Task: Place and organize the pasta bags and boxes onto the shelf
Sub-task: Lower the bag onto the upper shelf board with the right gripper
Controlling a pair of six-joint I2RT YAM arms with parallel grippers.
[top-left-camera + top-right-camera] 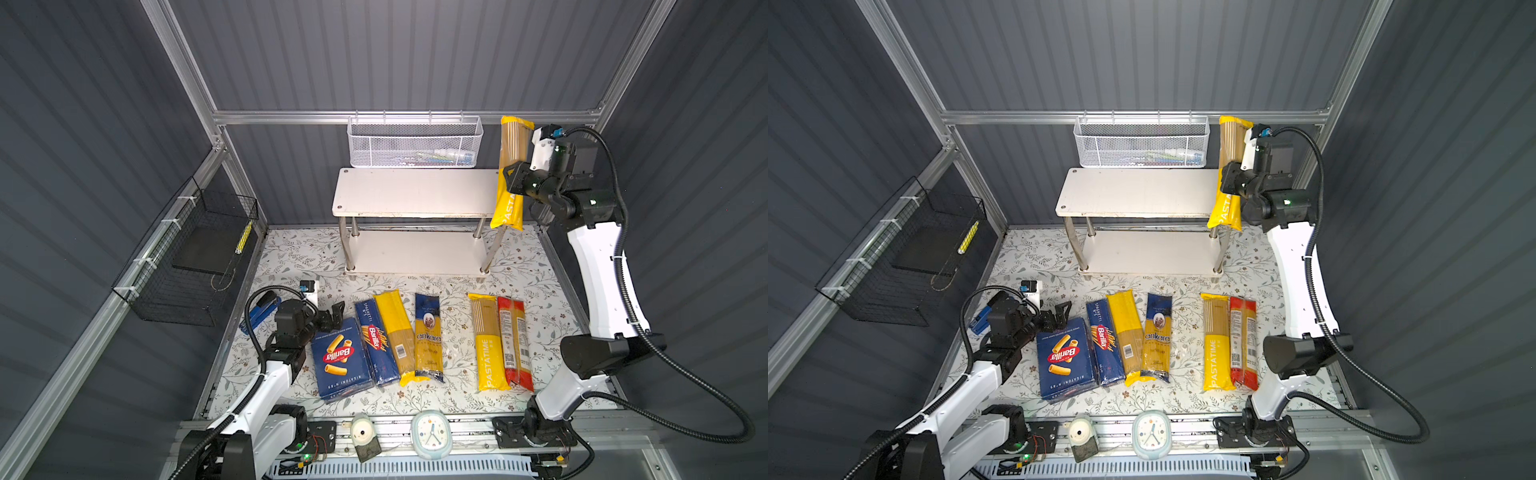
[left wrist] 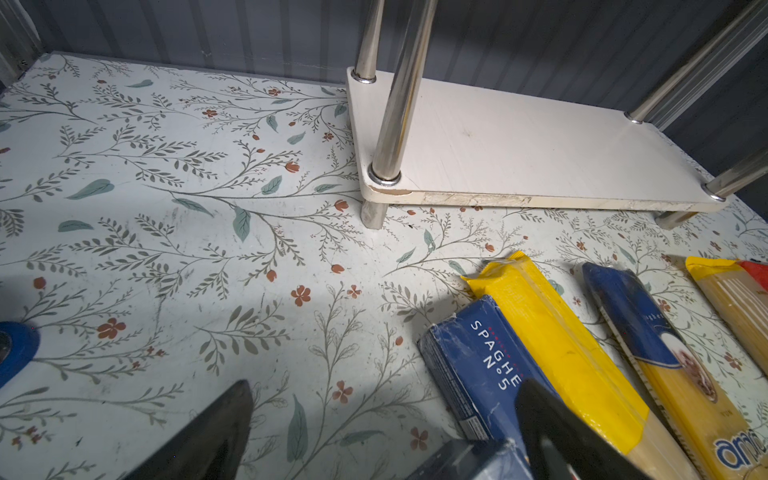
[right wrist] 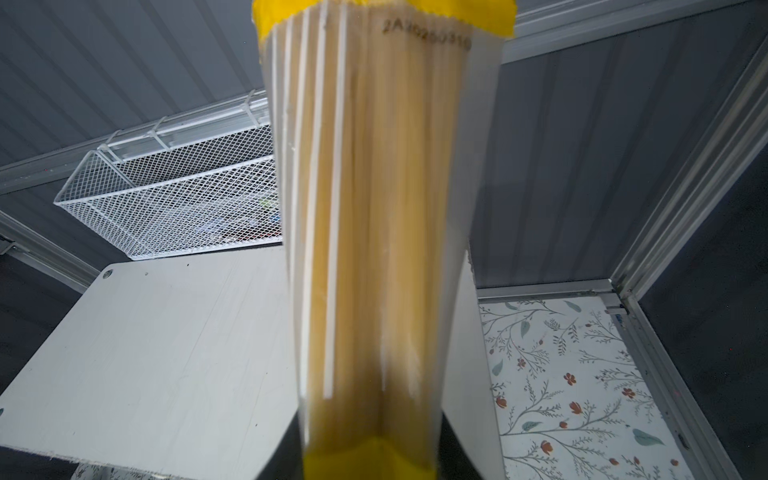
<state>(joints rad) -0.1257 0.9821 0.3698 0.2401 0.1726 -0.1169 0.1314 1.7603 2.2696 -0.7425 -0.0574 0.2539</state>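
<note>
The clear end of the top board is just below my right gripper, so I need to lower the gripper toward the shelf and let go of the PASTATIME bag on the top board's clear end (image 1: 487, 192) (image 3: 465, 376).
My right gripper (image 1: 512, 176) (image 3: 372, 457) is shut on a yellow PASTATIME bag (image 1: 513, 145) (image 3: 374, 208), held nearly upright in the air at the right end of the shelf's top board (image 1: 415, 191) (image 3: 145, 353). On the table in front of the shelf lie the wide rigatoni box (image 1: 338, 359), the narrow spaghetti box (image 1: 374, 343) (image 2: 478, 365), a plain yellow bag (image 1: 395, 332), the blue ankara bag (image 1: 428, 336), another PASTATIME bag (image 1: 488, 340) and the red bag (image 1: 515, 340). My left gripper (image 1: 334, 313) (image 2: 384, 399) hovers open and empty by the rigatoni box's far corner.
A white mesh basket (image 1: 415, 143) hangs on the back wall just above the shelf. A black wire basket (image 1: 195, 257) hangs on the left wall. A blue tool (image 1: 259, 309) lies left of my left arm. A clock (image 1: 431, 432) sits on the front rail.
</note>
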